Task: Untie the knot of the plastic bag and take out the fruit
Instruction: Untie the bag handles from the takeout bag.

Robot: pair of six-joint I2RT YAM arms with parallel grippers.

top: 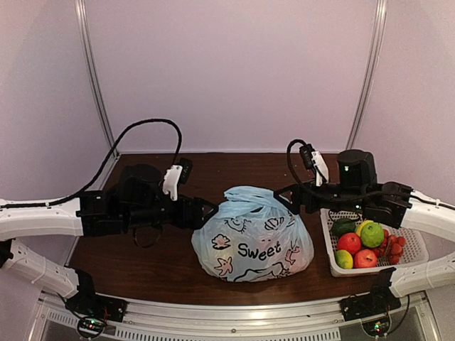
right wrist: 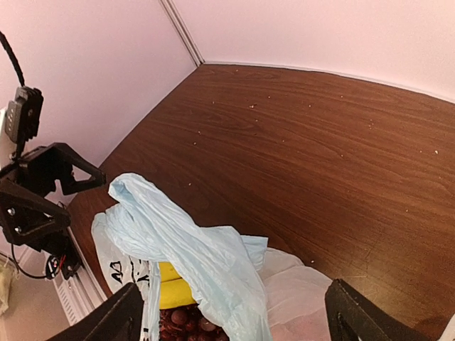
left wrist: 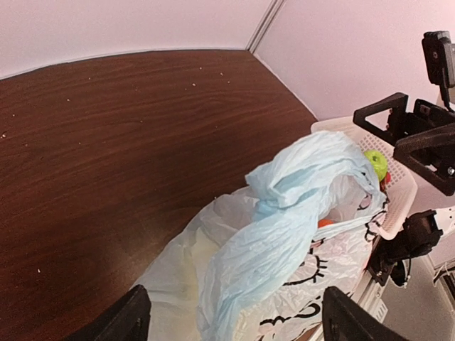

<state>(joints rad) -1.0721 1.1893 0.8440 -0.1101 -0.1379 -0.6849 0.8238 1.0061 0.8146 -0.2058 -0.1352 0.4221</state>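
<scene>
The bunched handle ear [top: 257,199] [right wrist: 202,252] lies to the left in the top view, so the robot's right gripper needs to move its open fingers that way and around the plastic next.
The light blue plastic bag [top: 252,241], printed "Sweet", sits mid-table. Its handle ears [top: 245,195] lie bunched and twisted across the top; I cannot tell whether the knot [left wrist: 284,188] is still tied. My left gripper [top: 206,212] is open at the bag's left shoulder, its jaws wide on either side of the ears [left wrist: 238,316]. My right gripper [top: 284,199] is open at the bag's right shoulder, jaws astride the plastic [right wrist: 234,312]. Through a gap under the ears I see a yellow banana [right wrist: 167,284] and dark grapes [right wrist: 188,320]. A bit of orange fruit [left wrist: 325,223] also shows.
A white mesh basket [top: 418,254] stands right of the bag, holding a green apple [top: 371,234], limes and red fruit. It also shows in the left wrist view [left wrist: 402,192]. The dark wood table [right wrist: 320,142] stretches behind the bag to the pale walls.
</scene>
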